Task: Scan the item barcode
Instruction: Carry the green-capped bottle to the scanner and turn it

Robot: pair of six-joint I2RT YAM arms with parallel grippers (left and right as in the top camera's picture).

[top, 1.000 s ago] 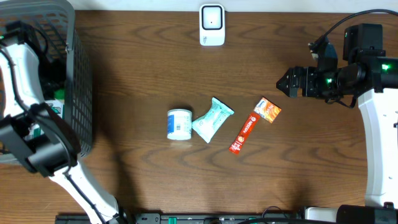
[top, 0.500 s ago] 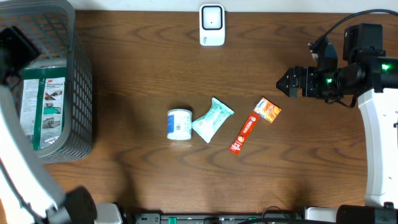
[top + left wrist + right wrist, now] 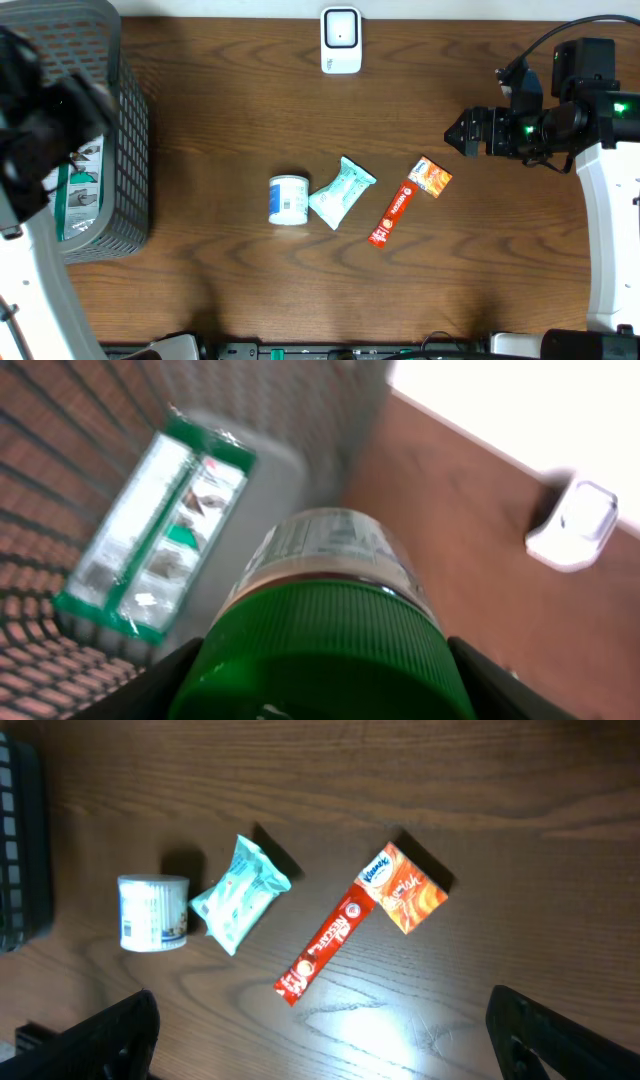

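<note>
The gap between the pouch and the stick pack is bare. My left gripper will next move past the white tub, lower the bottle into that gap and let it go.
My left gripper (image 3: 325, 680) is shut on a clear bottle (image 3: 325, 555) with a white label and a ribbed green cap (image 3: 330, 645). Its dark fingers press the cap from both sides. I hold it above the grey basket (image 3: 60, 420). In the overhead view the left gripper (image 3: 55, 130) is a dark blur over the basket (image 3: 130, 150). The white scanner (image 3: 341, 40) stands at the table's far edge and shows as scanner (image 3: 585, 525) in the left wrist view. My right gripper (image 3: 462, 132) hangs open at the right, and its gripper (image 3: 330, 1040) has nothing between the fingers.
A green and white package (image 3: 80, 195) lies in the basket, also visible as package (image 3: 155, 530). On the table's middle lie a white tub (image 3: 289, 200), a teal pouch (image 3: 341, 192), a red stick pack (image 3: 392, 213) and an orange tissue pack (image 3: 431, 177).
My left arm has swung fast over the basket, from reaching down along its left side to a blurred pose above it. The right arm and the table items have not moved.
</note>
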